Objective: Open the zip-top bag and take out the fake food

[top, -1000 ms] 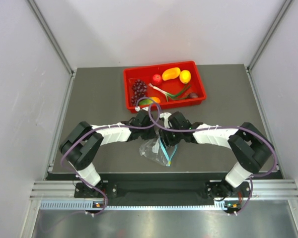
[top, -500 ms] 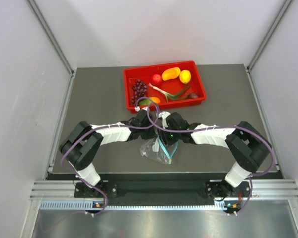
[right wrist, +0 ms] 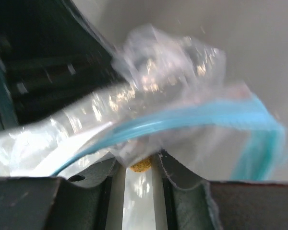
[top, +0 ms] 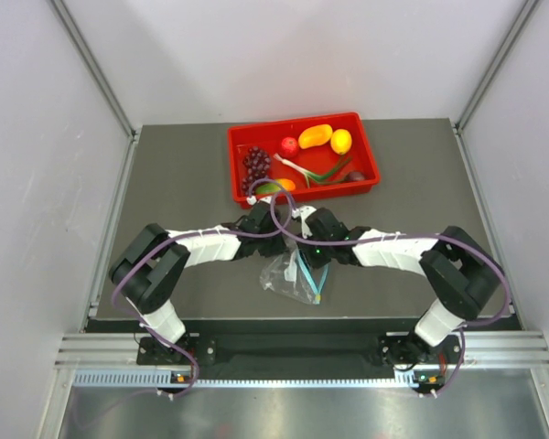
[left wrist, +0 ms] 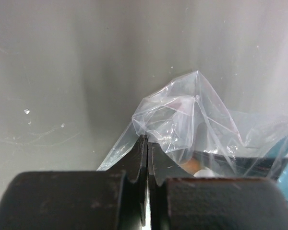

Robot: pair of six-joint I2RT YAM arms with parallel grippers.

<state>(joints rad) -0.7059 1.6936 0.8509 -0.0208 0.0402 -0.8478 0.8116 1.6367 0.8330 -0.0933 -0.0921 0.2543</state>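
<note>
My right gripper needs to move up out of the bag next, and then outward over the red tray, between the lemon and maroon piece [top: 349, 160].
The zip-top bag [top: 291, 277] lies crumpled on the grey table between the two arms, its teal zip strip [top: 313, 279] on the right side. My left gripper [left wrist: 148, 142] is shut on a fold of the bag's clear film [left wrist: 182, 120]. In the right wrist view my right gripper [right wrist: 137, 162] has a narrow gap between its jaws. The bag's film [right wrist: 173, 72] and zip strip [right wrist: 192, 115] drape across its tips, and a small orange-brown ball sits in the gap. The fake food lies in the red tray: lemon [top: 341, 141], mango [top: 315, 135], maroon piece [top: 357, 176].
The red tray [top: 297, 123] stands at the table's far middle and also holds purple grapes [top: 256, 163], a red ball [top: 289, 144] and a green onion [top: 313, 171]. Both wrists [top: 288, 229] crowd together just in front of the tray. White walls enclose the table.
The right gripper's jaws have closed around a small orange-brown ball in the bag. The bag has shifted slightly and its zip strip now lies a little further right. The left gripper keeps its hold.
</note>
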